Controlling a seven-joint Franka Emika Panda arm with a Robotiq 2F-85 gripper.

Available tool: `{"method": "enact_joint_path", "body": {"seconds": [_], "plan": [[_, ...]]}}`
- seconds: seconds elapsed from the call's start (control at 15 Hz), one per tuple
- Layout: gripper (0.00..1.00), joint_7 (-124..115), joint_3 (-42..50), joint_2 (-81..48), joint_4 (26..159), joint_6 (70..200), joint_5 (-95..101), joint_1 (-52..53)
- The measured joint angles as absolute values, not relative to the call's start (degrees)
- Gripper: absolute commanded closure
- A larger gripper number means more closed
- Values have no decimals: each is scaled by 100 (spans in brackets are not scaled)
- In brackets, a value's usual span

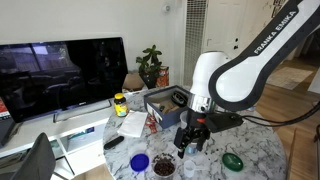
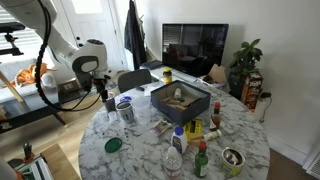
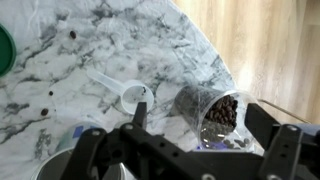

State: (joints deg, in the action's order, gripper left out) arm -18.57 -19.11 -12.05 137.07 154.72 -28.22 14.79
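The cup stands below and off-center, so my gripper should next move down toward the right in the wrist view until its open fingers are on both sides of the plastic cup's rim [image 3: 203,122].
My gripper [image 3: 200,120] hangs over the round marble table [image 3: 90,50] with its fingers apart. A clear plastic cup [image 3: 208,110] holding dark coffee beans stands on the table, and there is a gap between the cup and the fingers. A white measuring scoop [image 3: 125,93] lies on the marble just beyond the cup. A green lid [image 3: 4,45] lies farther off. In both exterior views the gripper [image 1: 192,140] [image 2: 108,100] points down near the table's edge.
A dark box tray [image 2: 180,100] stands mid-table, with bottles and jars [image 2: 200,160] around it. A green lid [image 1: 232,160] lies near the rim. A TV [image 1: 60,65] and a plant [image 1: 150,65] stand behind. Wooden floor [image 3: 275,50] lies past the table edge.
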Motion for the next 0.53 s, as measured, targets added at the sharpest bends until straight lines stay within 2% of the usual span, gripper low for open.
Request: {"method": "enact_joint_path", "body": {"seconds": [0.53], "plan": [[0, -1769, -1912, -1686, 13496, 15565, -2846, 1494]]}}
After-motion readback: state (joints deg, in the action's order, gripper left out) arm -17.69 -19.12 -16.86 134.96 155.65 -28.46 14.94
